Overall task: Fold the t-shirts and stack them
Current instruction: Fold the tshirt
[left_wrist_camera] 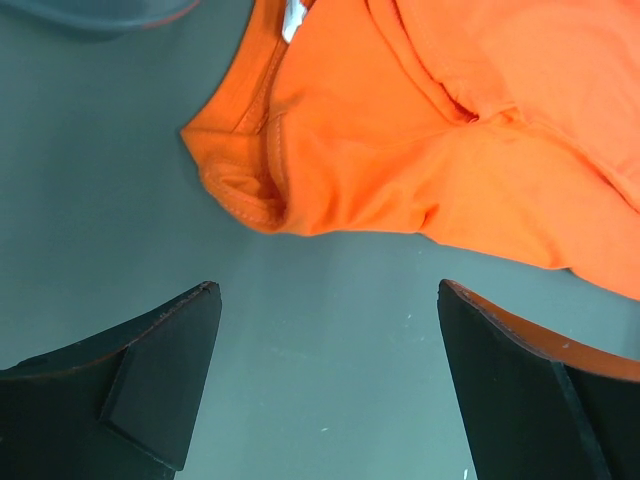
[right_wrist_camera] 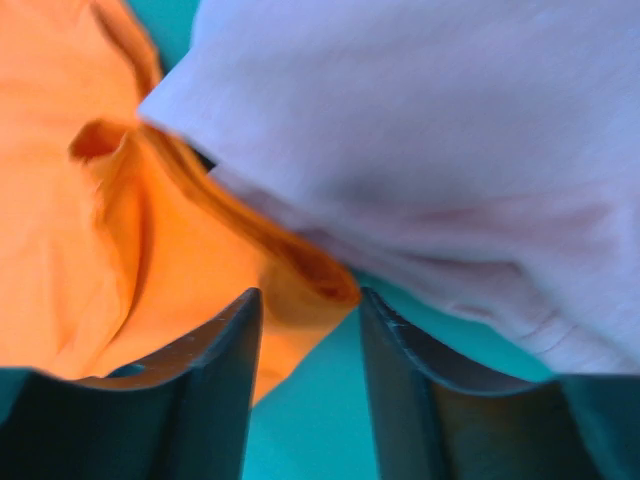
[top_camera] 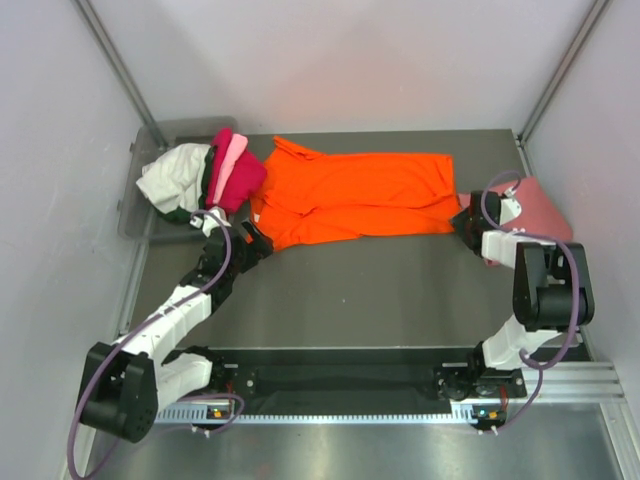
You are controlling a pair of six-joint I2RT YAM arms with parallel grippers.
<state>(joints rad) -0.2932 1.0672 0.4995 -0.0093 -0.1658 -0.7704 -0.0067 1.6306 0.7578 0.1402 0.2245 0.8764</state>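
Outward of my left gripper, to the left in its wrist view, lies the orange t-shirt's hemmed corner (left_wrist_camera: pixel 242 188): I should ease the fingers there, since they span only bare table.
A bright orange t-shirt (top_camera: pixel 350 195) lies spread across the back of the table. My left gripper (top_camera: pixel 248 240) stands open just short of its near left corner. In the left wrist view the orange t-shirt's hemmed corner (left_wrist_camera: pixel 260 190) lies ahead of the left gripper (left_wrist_camera: pixel 327 290), with bare table between the fingers. My right gripper (top_camera: pixel 465 222) is at the shirt's near right corner. Its jaws (right_wrist_camera: pixel 310 300) stand partly apart, with the tip of the orange corner (right_wrist_camera: pixel 300 270) just between them, not pinched. A salmon-pink t-shirt (top_camera: pixel 545 205) lies folded right beside it and looks pale (right_wrist_camera: pixel 450 150) in the right wrist view.
A grey plastic bin (top_camera: pixel 135 215) at the back left holds a heap of shirts: white (top_camera: pixel 175 178), magenta (top_camera: pixel 240 185), light pink (top_camera: pixel 232 155) and a dark one underneath. Metal frame posts and white walls close in both sides.
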